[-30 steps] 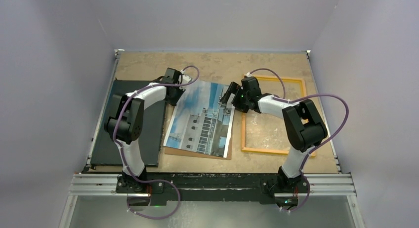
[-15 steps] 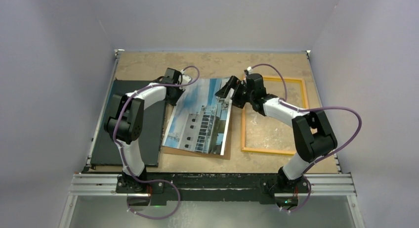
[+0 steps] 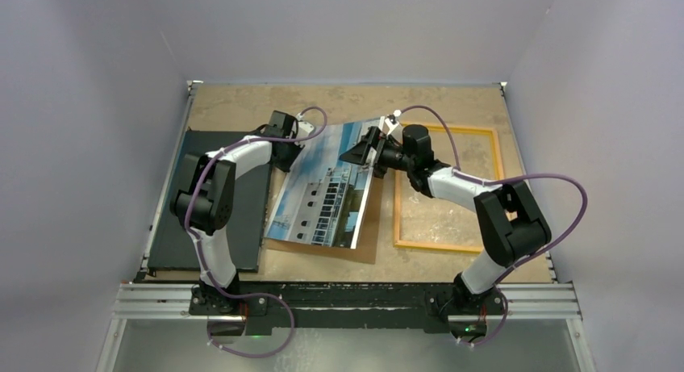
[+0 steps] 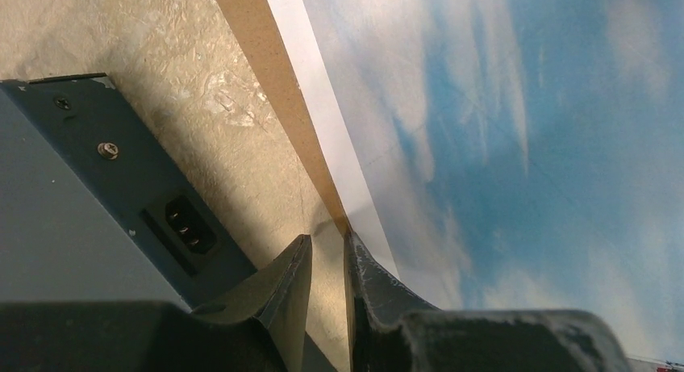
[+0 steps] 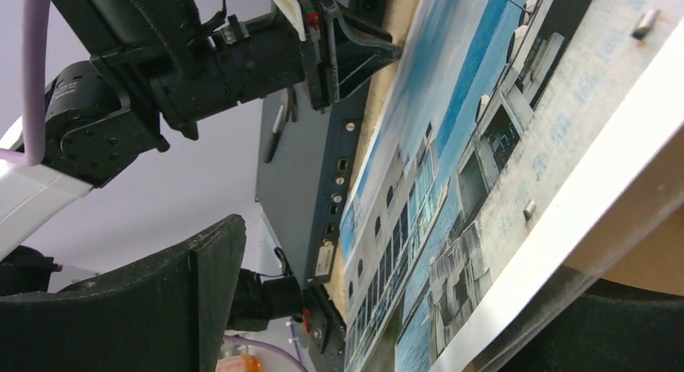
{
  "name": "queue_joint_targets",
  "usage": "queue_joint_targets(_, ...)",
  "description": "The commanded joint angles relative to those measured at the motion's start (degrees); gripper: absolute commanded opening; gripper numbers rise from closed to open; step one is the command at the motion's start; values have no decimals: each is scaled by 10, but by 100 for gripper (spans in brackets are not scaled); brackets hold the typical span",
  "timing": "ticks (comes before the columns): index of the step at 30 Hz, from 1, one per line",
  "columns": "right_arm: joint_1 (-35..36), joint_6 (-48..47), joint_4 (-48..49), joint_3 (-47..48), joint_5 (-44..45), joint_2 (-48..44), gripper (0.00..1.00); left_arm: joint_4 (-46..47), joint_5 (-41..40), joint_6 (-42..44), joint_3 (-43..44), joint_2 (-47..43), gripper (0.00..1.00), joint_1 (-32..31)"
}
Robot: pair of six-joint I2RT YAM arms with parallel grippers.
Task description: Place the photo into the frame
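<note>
The photo's raised white margin [image 3: 372, 178] [image 5: 524, 279] is at the frame side of the open fingers, so the right gripper next needs to slide them toward the frame to center the margin and close.
The photo [image 3: 327, 190], a white building against blue sky, stands tilted with its right edge raised. My right gripper [image 3: 367, 152] is wide open at that upper right edge. In the right wrist view the photo [image 5: 452, 186] rests by its white margin on one finger, and the other finger [image 5: 202, 291] stands well away. My left gripper [image 3: 284, 152] sits at the photo's upper left edge. Its jaws [image 4: 327, 247] are barely apart with only table between them, one fingertip touching the photo's [image 4: 524, 146] margin. The yellow-orange frame [image 3: 435, 245] lies flat to the right.
A brown backing board [image 3: 369, 241] lies under the photo, its edge [image 4: 266, 57] showing beside the margin. A dark flat board [image 3: 173, 227] with a power socket [image 4: 181, 227] lies along the left side. Grey walls close in the table.
The right gripper has risen and moved back-left, lifting the photo's right edge off the brown board, so the print tilts more steeply. The left arm has stayed put.
</note>
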Motion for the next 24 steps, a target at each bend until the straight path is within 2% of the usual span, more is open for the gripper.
queue_joint_targets(1,-4,-1,15,4,-33,-40,93,-52,50,-12,-19,33,21,-15)
queue_joint_targets(7,-25,11,6,-17,-34,-60,78,-66,15,-14,17,25,25,-14)
queue_joint_targets(20,-46,39,36,-57,-49,-59,56,-92,8,-13,51,26,27,-1)
queue_joint_targets(24,-51,40,30,-57,-46,-63,50,-92,-25,-11,64,14,27,5)
